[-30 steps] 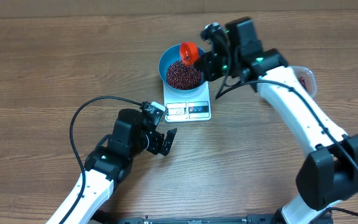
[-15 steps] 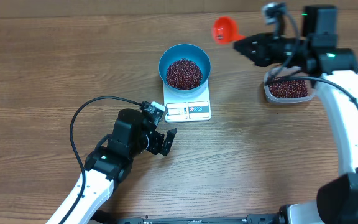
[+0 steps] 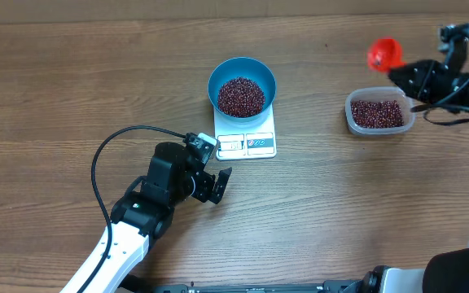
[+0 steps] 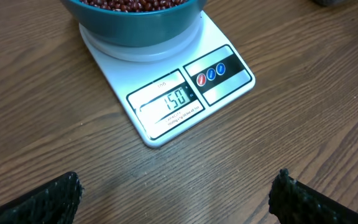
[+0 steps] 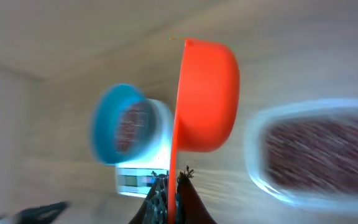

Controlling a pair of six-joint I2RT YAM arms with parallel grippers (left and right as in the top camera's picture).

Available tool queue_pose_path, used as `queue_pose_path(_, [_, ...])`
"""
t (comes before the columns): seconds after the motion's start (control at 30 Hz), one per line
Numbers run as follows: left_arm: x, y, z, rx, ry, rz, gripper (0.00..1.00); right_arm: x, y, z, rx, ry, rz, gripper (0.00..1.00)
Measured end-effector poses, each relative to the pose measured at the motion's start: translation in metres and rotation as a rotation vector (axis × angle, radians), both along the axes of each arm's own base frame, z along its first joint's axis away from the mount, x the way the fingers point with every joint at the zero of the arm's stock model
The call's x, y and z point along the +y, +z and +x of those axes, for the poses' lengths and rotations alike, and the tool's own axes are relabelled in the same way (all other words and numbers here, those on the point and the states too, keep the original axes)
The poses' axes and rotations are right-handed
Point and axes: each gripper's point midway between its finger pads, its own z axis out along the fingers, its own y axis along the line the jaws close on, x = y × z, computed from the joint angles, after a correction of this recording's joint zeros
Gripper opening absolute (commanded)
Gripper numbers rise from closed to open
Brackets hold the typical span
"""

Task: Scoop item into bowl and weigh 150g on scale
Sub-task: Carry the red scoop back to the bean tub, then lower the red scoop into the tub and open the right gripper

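My right gripper should move down next and release the scoop on the beans in the tub (image 3: 377, 114) below the gripper, because the scale (image 3: 247, 143) shows the asked weight.
The blue bowl (image 3: 242, 85) stands on the white scale (image 3: 247, 143) and holds a heap of dark red-brown beans (image 3: 241, 96). In the left wrist view the scale's display (image 4: 176, 99) reads 150, below the bowl (image 4: 135, 28). My left gripper (image 3: 216, 185) is open just in front and left of the scale, with only bare wood between its fingers (image 4: 176, 193). My right gripper (image 3: 402, 73) is at the far right, shut on the handle of an orange-red scoop (image 3: 385, 54). The scoop (image 5: 207, 93) stands on edge above the jaws (image 5: 173, 186) and looks blurred.
A clear plastic tub (image 3: 379, 114) with more beans sits at the right, just below the scoop. A black cable (image 3: 108, 150) loops left of my left arm. The blurred right wrist view shows the tub (image 5: 316, 155) at right and the bowl (image 5: 107, 121) at left.
My right arm has swung the scoop from over the bowl to the far right, beyond the tub. The left arm, bowl and scale have not moved.
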Motion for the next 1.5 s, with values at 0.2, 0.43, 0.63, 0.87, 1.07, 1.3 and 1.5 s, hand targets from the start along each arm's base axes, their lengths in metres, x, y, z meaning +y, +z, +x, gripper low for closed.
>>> queue_pose_path(0.2, [0.000, 0.000, 0.000, 0.000, 0.000, 0.000, 1.00, -0.028, -0.032, -0.008, 0.138, -0.116, -0.191, 0.04])
queue_pose_path(0.43, [0.000, 0.000, 0.000, 0.000, 0.000, 0.000, 1.00, -0.030, -0.084, -0.002, 0.294, -0.119, -0.377, 0.04])
queue_pose_path(0.63, [0.000, 0.000, 0.000, 0.000, 0.000, 0.000, 1.00, -0.034, -0.123, -0.013, 0.457, -0.139, -0.603, 0.04])
queue_pose_path(0.87, [0.000, 0.000, 0.000, 0.000, 0.000, 0.000, 1.00, -0.041, -0.123, -0.017, 0.487, -0.196, -0.754, 0.04])
queue_pose_path(1.07, [0.000, 0.000, 0.000, 0.000, 0.000, 0.000, 1.00, -0.040, -0.123, -0.015, 0.486, -0.256, -0.710, 0.04])
queue_pose_path(1.3, [0.000, 0.000, 0.000, 0.000, 0.000, 0.000, 0.99, -0.026, -0.124, 0.002, 0.446, -0.324, -0.440, 0.04])
queue_pose_path(1.5, [0.000, 0.000, 0.000, 0.000, 0.000, 0.000, 1.00, -0.033, -0.124, 0.011, 0.465, -0.512, -0.160, 0.04])
